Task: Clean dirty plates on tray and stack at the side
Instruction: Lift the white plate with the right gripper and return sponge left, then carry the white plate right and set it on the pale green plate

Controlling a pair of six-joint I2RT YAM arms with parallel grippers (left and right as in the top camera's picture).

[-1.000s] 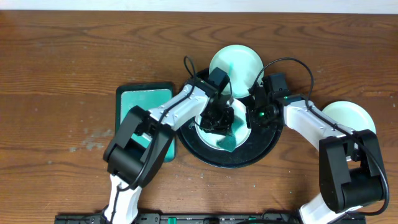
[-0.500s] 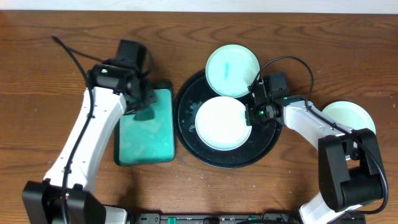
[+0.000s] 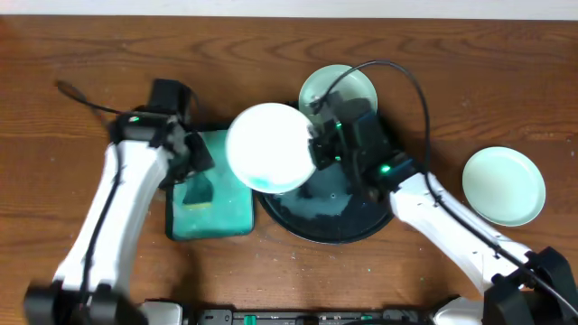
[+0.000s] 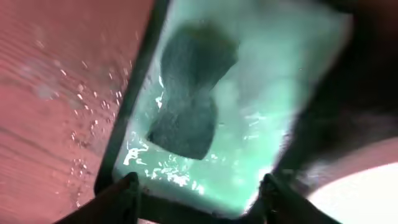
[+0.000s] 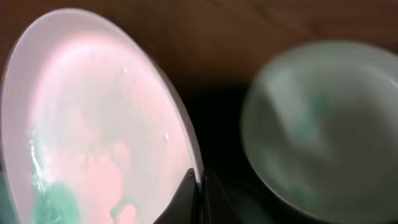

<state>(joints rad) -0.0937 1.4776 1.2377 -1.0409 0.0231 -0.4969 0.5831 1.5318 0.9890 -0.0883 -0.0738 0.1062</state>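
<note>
My right gripper holds the plate, and the mint plate's far edge [image 3: 500, 157] already sits aside. It will next swing the plate over the teal tray, then cross and lower to release it there.
My right gripper [image 3: 316, 152] is shut on the rim of a white plate [image 3: 269, 147], holding it tilted above the left edge of the black tray [image 3: 336, 219]. In the right wrist view the jaws [image 5: 198, 182] pinch that plate [image 5: 93, 118], which has teal smears near its lower edge. A second plate [image 3: 348, 88] with faint teal marks lies at the tray's far side, also visible from the right wrist [image 5: 323, 124]. A third, pale mint plate [image 3: 503, 186] sits on the table to the right. My left gripper [image 4: 199, 190] hangs open over the dark sponge [image 4: 189, 93].
A rectangular teal tray [image 3: 226, 212] lies left of the black tray, wet, with the sponge [image 3: 200, 190] resting on it. My left gripper [image 3: 191, 161] hovers over its far end. Water droplets speckle the wood [image 4: 81, 124] beside it.
The left gripper opened and let the sponge go onto the teal tray. The right gripper lifted the plate off the black tray and carried it left, tilted.
</note>
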